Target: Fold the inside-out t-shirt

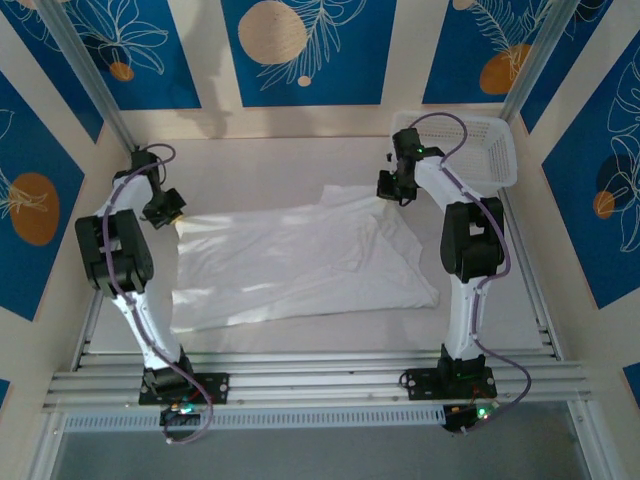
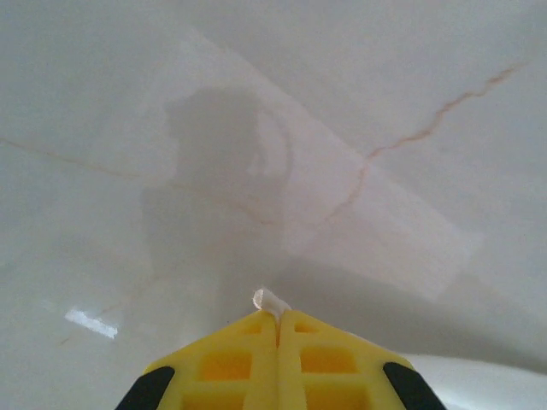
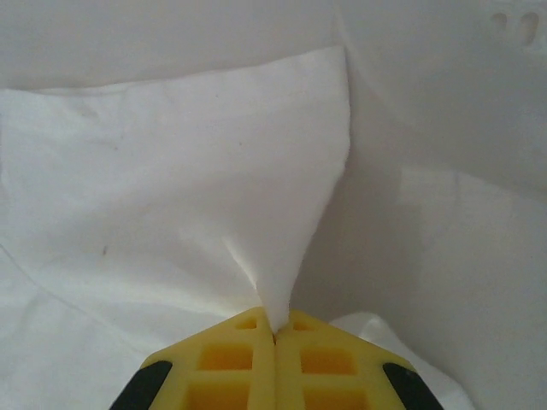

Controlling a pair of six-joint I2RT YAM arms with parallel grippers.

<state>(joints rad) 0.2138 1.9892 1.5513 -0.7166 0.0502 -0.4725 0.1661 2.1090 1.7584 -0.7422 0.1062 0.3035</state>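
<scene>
I need to pull my left gripper back along the shirt's side edge and let go of the shirt's corner on top of the cloth, because the middle of that edge (image 1: 182, 273) lies back from it.
The inside-out t-shirt (image 1: 300, 260) lies spread across the middle of the white table, lifted at its two far corners. My left gripper (image 1: 172, 215) is shut on the shirt's far left corner; in the left wrist view a small white nub of cloth (image 2: 269, 301) sticks out between the yellow fingers (image 2: 231, 359). My right gripper (image 1: 393, 190) is shut on the far right corner, and the right wrist view has the t-shirt (image 3: 188, 188) stretching away from the closed yellow fingers (image 3: 316, 359) in a taut sheet.
A white plastic mesh basket (image 1: 480, 145) stands at the back right corner, just behind the right arm. Aluminium rails (image 1: 320, 385) run along the near edge by the arm bases. Bare table (image 1: 280, 165) lies beyond the shirt.
</scene>
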